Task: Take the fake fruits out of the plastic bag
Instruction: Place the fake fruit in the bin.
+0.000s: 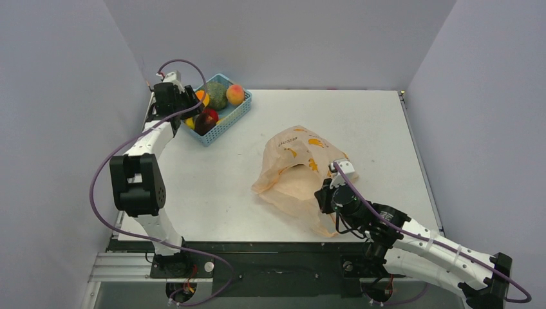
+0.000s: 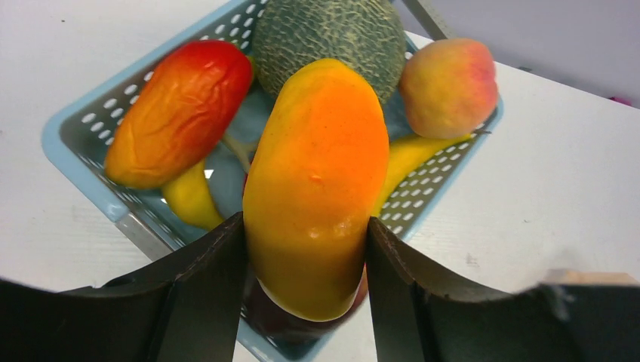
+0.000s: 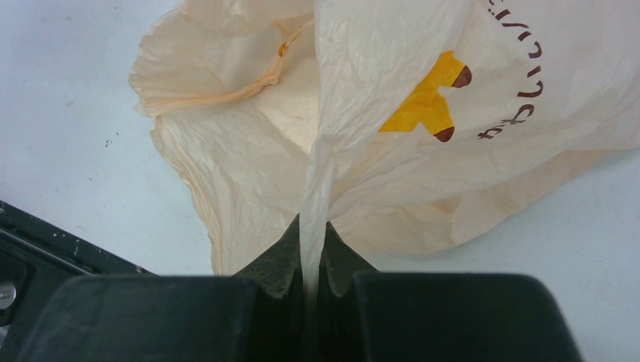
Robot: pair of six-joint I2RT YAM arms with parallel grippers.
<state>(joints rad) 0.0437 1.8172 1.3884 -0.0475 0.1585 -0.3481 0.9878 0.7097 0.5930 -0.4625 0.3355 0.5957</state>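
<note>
The orange-red and dark [image 2: 222,197] maroon fruits have room between them, so the left gripper will next lower the yellow-orange fruit there, into the blue mesh basket.
My left gripper [image 1: 193,103] [image 2: 304,226] is shut on a glossy yellow-orange fake fruit [image 2: 317,181] and holds it over the blue mesh basket [image 2: 75,124]. An orange-red fruit [image 2: 177,113] and a peach-pink fruit [image 2: 449,87] [image 1: 235,94] lie in the basket. A dark maroon fruit [image 1: 207,119] lies under the held one. The pale-orange plastic bag [image 1: 296,161] [image 3: 392,151], printed with bananas, lies crumpled mid-table with its mouth open. My right gripper [image 1: 328,193] [image 3: 313,226] is shut on a fold of the bag's edge. I see no fruit inside the bag.
The basket [image 1: 235,116] stands at the table's back left and also holds a rough green ball [image 2: 328,34] and a yellow banana [image 2: 189,200]. Grey walls close in on the left, back and right. The table's front edge [image 3: 45,241] is just behind my right gripper.
</note>
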